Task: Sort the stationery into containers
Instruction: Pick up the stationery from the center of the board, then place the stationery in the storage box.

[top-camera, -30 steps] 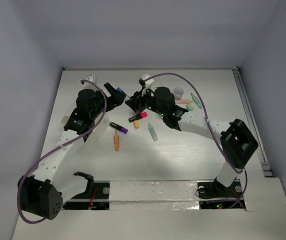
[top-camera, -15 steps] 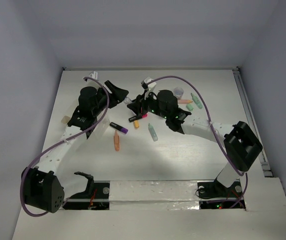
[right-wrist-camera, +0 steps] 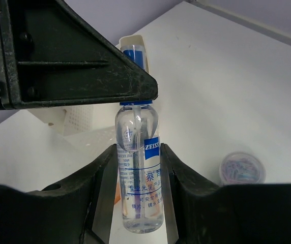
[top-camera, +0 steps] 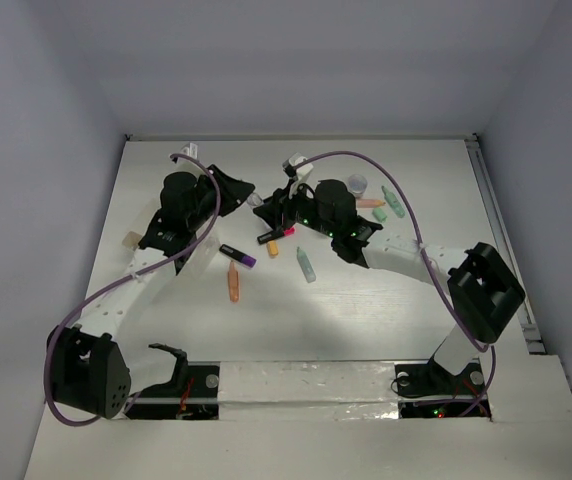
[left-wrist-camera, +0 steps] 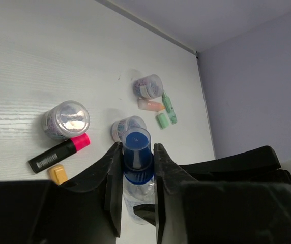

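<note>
The left gripper swings to the left in the top view next, lowers the bottle [right-wrist-camera: 139, 178] into the narrow beige bin and releases, because the bottle's cap is pinched.
A clear spray bottle [right-wrist-camera: 139, 178] with a blue cap [left-wrist-camera: 136, 140] hangs between both arms above the table's far middle. My right gripper [right-wrist-camera: 139, 152] is shut on the bottle's body. My left gripper [left-wrist-camera: 137, 148] is shut on its cap, both fingers pressed against it. In the top view the left gripper [top-camera: 249, 192] and right gripper [top-camera: 264, 208] nearly meet tip to tip. A pink-black highlighter [top-camera: 276, 234], a purple-black one [top-camera: 237, 255], an orange marker [top-camera: 233, 282] and a pale green one [top-camera: 306, 265] lie below them. The white bins [top-camera: 198, 258] sit partly under the left arm.
Round clear jars [left-wrist-camera: 66, 118], [left-wrist-camera: 126, 125], [left-wrist-camera: 148, 85] stand on the table beyond the bottle. Green pieces [left-wrist-camera: 169, 108] and an orange one [left-wrist-camera: 149, 104] lie beside the far jar. A stubby orange piece [top-camera: 273, 249] rests near the pink highlighter. The perforated bin wall [right-wrist-camera: 79, 119] shows behind the bottle.
My left gripper's jaws have closed onto the bottle's blue cap. The right gripper shifted slightly at first and still holds the bottle body.
</note>
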`<state>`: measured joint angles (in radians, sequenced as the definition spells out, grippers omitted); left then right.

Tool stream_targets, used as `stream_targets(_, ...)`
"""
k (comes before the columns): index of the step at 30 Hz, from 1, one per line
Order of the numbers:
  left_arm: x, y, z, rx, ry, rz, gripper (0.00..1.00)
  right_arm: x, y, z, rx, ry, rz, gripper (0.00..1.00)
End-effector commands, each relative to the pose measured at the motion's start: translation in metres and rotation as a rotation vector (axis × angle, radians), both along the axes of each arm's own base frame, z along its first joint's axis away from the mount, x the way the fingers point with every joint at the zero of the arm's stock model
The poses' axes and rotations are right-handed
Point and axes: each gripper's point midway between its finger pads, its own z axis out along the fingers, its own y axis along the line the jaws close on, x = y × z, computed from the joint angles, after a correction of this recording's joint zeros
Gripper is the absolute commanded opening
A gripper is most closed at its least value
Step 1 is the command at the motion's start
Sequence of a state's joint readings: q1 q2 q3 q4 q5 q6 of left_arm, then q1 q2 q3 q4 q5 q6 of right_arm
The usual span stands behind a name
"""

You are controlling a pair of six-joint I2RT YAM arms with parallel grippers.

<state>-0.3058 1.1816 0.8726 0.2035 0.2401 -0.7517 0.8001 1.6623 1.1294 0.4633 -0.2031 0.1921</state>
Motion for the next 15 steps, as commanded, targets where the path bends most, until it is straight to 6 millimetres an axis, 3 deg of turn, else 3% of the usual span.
stream_targets(1, 0.003, 0.0, 0.023, -0.025, -0.084, -0.005, 0.03, -0.009, 0.002, 0.047, 0.109, -0.084, 0.023, 0.0)
stream_targets(4, 0.003, 0.002, 0.023, -0.011, -0.084, 0.003, 0.0, -0.008, 0.002, 0.045, 0.109, -0.07, 0.018, 0.0)
stream_targets(6, 0.003, 0.004, 0.026, -0.007, -0.093, 0.011, 0.0, -0.009, 0.002, 0.046, 0.112, -0.058, 0.014, 0.07)
stream_targets(9, 0.006, 0.011, 0.035, 0.027, -0.115, 0.046, 0.0, -0.01, 0.0, 0.048, 0.115, -0.042, 0.009, 0.41)
stream_targets(10, 0.009, 0.016, 0.038, 0.044, -0.124, 0.072, 0.0, -0.011, -0.002, 0.046, 0.103, -0.021, 0.007, 0.57)
stream_targets(11, 0.011, 0.019, 0.038, 0.076, -0.123, 0.083, 0.0, -0.013, -0.003, 0.047, 0.106, -0.002, 0.007, 0.64)
stream_targets(12, 0.013, 0.022, 0.051, 0.088, -0.147, 0.098, 0.0, -0.017, -0.005, 0.042, 0.088, 0.023, 0.011, 0.74)
stream_targets(14, 0.017, 0.033, 0.056, 0.132, -0.145, 0.153, 0.0, -0.026, -0.012, 0.051, 0.104, 0.046, 0.011, 0.8)
stream_targets(15, 0.018, 0.038, 0.066, 0.155, -0.167, 0.169, 0.0, -0.031, -0.018, 0.041, 0.081, 0.076, 0.008, 0.86)
